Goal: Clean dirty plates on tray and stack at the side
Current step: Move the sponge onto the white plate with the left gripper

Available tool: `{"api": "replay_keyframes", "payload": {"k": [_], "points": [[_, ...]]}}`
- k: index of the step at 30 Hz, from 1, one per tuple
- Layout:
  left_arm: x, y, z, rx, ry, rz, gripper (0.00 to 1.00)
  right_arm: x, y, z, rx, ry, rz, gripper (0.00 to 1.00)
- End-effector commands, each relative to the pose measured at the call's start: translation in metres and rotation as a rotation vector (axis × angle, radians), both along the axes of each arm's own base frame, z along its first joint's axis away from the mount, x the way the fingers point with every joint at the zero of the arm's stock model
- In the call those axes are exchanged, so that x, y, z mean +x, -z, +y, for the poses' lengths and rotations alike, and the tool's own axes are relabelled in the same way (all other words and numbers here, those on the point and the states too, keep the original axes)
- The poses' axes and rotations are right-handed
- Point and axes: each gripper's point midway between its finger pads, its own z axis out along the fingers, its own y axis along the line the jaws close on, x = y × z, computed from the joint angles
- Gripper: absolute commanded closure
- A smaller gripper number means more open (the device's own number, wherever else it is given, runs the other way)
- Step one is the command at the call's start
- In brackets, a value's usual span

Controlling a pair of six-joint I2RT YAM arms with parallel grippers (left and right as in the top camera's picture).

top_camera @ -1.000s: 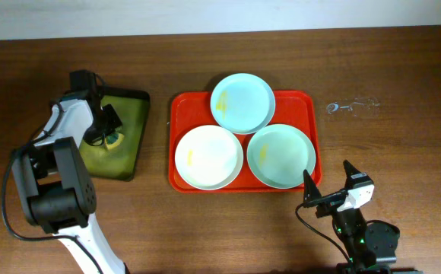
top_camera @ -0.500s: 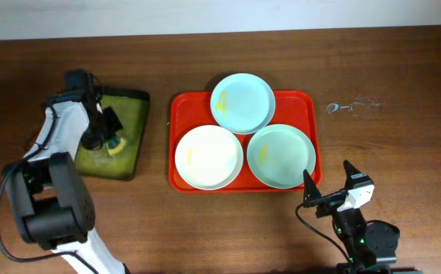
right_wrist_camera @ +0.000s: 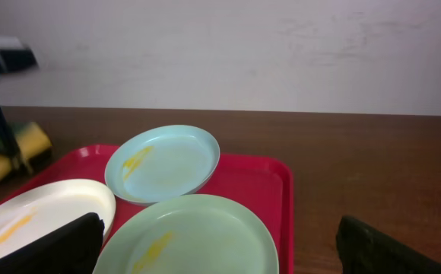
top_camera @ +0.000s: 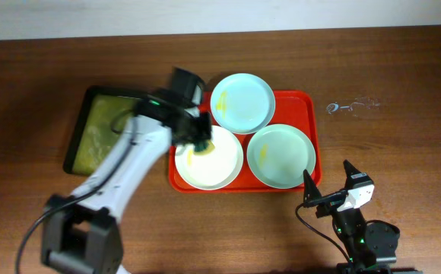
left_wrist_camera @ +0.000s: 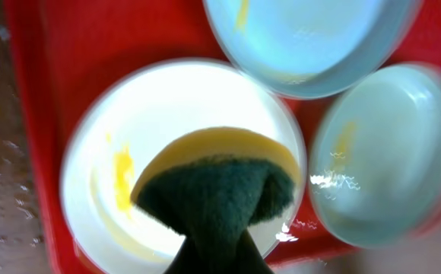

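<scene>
My right gripper moves to the left in the overhead view next and tilts down onto the cream plate's rim (right_wrist_camera: 114,204) beside the mint plate (right_wrist_camera: 198,236), because my left gripper leaves that rim clear.
The red tray (top_camera: 305,103) holds three plates: pale blue (top_camera: 242,102) at the back, cream-white (top_camera: 214,166) front left, mint green (top_camera: 281,155) front right, each with a yellow smear. My left gripper (top_camera: 199,141) is shut on a yellow-and-green sponge (top_camera: 204,148) over the cream plate's far edge. In the left wrist view the sponge (left_wrist_camera: 217,183) hangs over the cream plate (left_wrist_camera: 99,160), beside its smear. My right gripper (top_camera: 326,170) is open and empty, off the tray's front right corner; its view shows the mint plate (right_wrist_camera: 198,236) just ahead of it.
A dark green-black tray (top_camera: 99,133) with a wet greenish bottom lies left of the red tray. A few water drops (top_camera: 350,105) sit on the wood at the right. The left arm crosses from the front left to the cream plate.
My left gripper has lifted the sponge out of the dark tray and swung right, over the cream plate. The dark tray now shows uncovered. The right arm has not moved.
</scene>
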Motion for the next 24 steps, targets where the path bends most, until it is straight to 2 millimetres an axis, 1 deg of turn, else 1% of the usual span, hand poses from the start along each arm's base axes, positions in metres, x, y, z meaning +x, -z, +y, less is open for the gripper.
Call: {"api": "replay_keyframes", "payload": {"k": [1, 4, 6, 8, 10, 11, 12, 13, 14, 15, 16, 17, 18, 19, 20, 21, 22, 23, 24], "points": [[-0.011, 0.057, -0.001, 0.209, -0.076, 0.006, 1.00, 0.000, 0.003, 0.000, -0.007, 0.003, 0.002, 0.02], [-0.017, 0.094, -0.016, 0.231, -0.039, 0.037, 1.00, 0.000, 0.003, 0.000, -0.007, 0.003, 0.002, 0.02], [-0.014, 0.109, -0.021, 0.223, -0.042, 0.047, 0.99, 0.000, 0.003, 0.000, -0.007, 0.003, 0.001, 0.02], [-0.008, 0.120, -0.025, 0.216, -0.044, 0.040, 0.73, 0.000, 0.003, 0.000, -0.007, 0.003, 0.002, 0.02], [-0.006, 0.121, -0.027, 0.210, -0.045, 0.032, 0.60, 0.000, 0.003, 0.000, -0.007, 0.003, 0.002, 0.02], [-0.006, 0.121, -0.027, 0.210, -0.045, 0.032, 0.69, 0.000, 0.003, 0.000, -0.007, 0.003, 0.001, 0.02], [-0.006, 0.120, -0.027, 0.210, -0.044, 0.031, 0.81, 0.000, 0.003, 0.000, -0.007, 0.003, 0.001, 0.02], [-0.005, 0.118, -0.028, 0.204, -0.045, 0.027, 0.92, 0.000, -0.002, 0.001, -0.005, -0.001, -0.019, 0.02], [-0.004, 0.112, -0.030, 0.188, -0.043, 0.021, 0.93, -0.005, -0.010, 0.018, 0.047, -0.108, -0.036, 0.02], [-0.003, 0.100, -0.032, 0.164, -0.043, 0.002, 0.98, -0.015, -0.010, 0.042, 0.112, -0.257, -0.010, 0.02], [-0.002, 0.083, -0.033, 0.144, -0.045, -0.030, 0.98, -0.023, -0.014, 0.055, 0.160, -0.342, -0.003, 0.02], [-0.002, 0.061, -0.033, 0.123, -0.048, -0.063, 0.94, -0.033, -0.036, 0.066, 0.231, -0.433, -0.056, 0.02], [-0.004, 0.043, -0.030, 0.113, -0.052, -0.089, 0.84, -0.047, -0.072, 0.075, 0.200, -0.516, -0.215, 0.02], [-0.003, 0.029, -0.027, 0.111, -0.062, -0.119, 0.59, -0.063, -0.113, 0.075, 0.192, -0.547, -0.366, 0.02], [-0.001, 0.025, -0.023, 0.118, -0.075, -0.136, 0.02, -0.069, -0.141, 0.072, 0.194, -0.525, -0.401, 0.02], [0.001, 0.025, -0.020, 0.121, -0.083, -0.138, 0.01, -0.066, -0.154, 0.067, 0.201, -0.491, -0.373, 0.02], [0.003, 0.026, -0.015, 0.122, -0.094, -0.132, 0.01, -0.059, -0.168, 0.065, 0.136, -0.449, -0.287, 0.02], [0.002, 0.028, -0.011, 0.122, -0.101, -0.118, 0.01, -0.050, -0.171, 0.062, 0.105, -0.417, -0.199, 0.02], [0.000, 0.030, -0.012, 0.112, -0.097, -0.105, 0.01, -0.035, -0.171, 0.058, 0.085, -0.376, -0.054, 0.02]]}}
